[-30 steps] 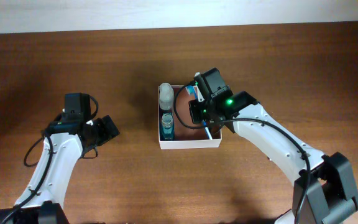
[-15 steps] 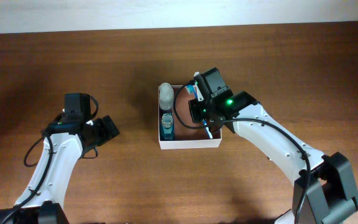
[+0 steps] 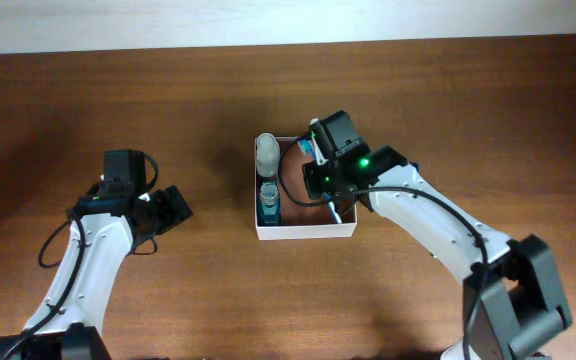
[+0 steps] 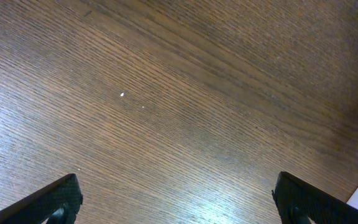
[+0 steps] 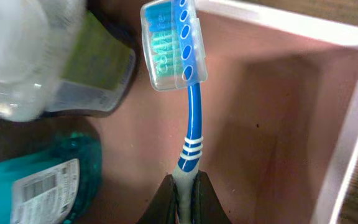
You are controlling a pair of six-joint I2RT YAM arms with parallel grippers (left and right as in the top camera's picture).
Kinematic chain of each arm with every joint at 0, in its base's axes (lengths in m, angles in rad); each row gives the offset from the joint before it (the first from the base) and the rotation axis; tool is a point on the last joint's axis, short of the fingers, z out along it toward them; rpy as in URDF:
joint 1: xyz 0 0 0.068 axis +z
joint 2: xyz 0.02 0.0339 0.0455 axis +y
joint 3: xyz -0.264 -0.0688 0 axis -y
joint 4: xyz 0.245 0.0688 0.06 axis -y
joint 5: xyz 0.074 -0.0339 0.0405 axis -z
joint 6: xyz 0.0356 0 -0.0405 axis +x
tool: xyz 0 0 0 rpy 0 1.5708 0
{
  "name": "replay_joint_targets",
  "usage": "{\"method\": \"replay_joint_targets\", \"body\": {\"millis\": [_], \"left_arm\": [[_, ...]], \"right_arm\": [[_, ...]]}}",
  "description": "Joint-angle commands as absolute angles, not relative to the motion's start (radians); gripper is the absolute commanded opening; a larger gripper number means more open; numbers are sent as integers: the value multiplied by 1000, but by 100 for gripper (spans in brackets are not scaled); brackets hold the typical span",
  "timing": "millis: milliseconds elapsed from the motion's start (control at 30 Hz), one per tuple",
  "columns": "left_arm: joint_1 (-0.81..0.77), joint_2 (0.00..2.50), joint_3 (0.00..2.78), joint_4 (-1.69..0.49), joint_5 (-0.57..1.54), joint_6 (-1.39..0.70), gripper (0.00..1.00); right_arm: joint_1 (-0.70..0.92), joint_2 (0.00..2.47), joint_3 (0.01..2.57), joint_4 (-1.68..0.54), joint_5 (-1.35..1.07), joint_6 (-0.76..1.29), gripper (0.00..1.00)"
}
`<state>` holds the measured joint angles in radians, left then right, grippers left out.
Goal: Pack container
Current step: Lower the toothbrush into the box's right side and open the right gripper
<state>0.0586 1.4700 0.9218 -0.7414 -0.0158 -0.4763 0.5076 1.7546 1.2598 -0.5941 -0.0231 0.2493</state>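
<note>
I will next lower the toothbrush between the container's sides with my right gripper and let go of the toothbrush's handle there.
The container (image 3: 303,233) is a square white-walled box with a reddish-brown inside (image 5: 272,124), at the middle of the table. My right gripper (image 5: 184,186) hangs over its right half (image 3: 324,176), shut on the white lower handle of a blue-and-white toothbrush (image 5: 192,118). The brush's capped head (image 5: 169,46) points at the far wall and shows beside the wrist in the overhead view (image 3: 309,147). My left gripper (image 4: 179,202) is open over bare wood, well left of the container (image 3: 173,208), with nothing between its fingers.
Two items lie along the container's left side: a clear bottle with a green label (image 3: 267,152) (image 5: 17,68) at the back, and a teal bottle (image 3: 269,203) (image 5: 36,180) in front of it. Brown wooden table (image 3: 448,90) surrounds the box.
The right gripper has shifted very slightly left with the toothbrush still held. The left arm has not moved.
</note>
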Motion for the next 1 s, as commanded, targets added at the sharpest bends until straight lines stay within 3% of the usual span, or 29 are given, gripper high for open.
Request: {"method": "replay_joint_targets", "body": {"millis": [0,967], "left_arm": [[62,1478,923,-741,-23,-474,100],[62,1478,923,-741,-23,-474,100]], "right_arm": [[509,1783,1254,-590,-10,240,4],[509,1856,1254,-577,-10,241,5]]}}
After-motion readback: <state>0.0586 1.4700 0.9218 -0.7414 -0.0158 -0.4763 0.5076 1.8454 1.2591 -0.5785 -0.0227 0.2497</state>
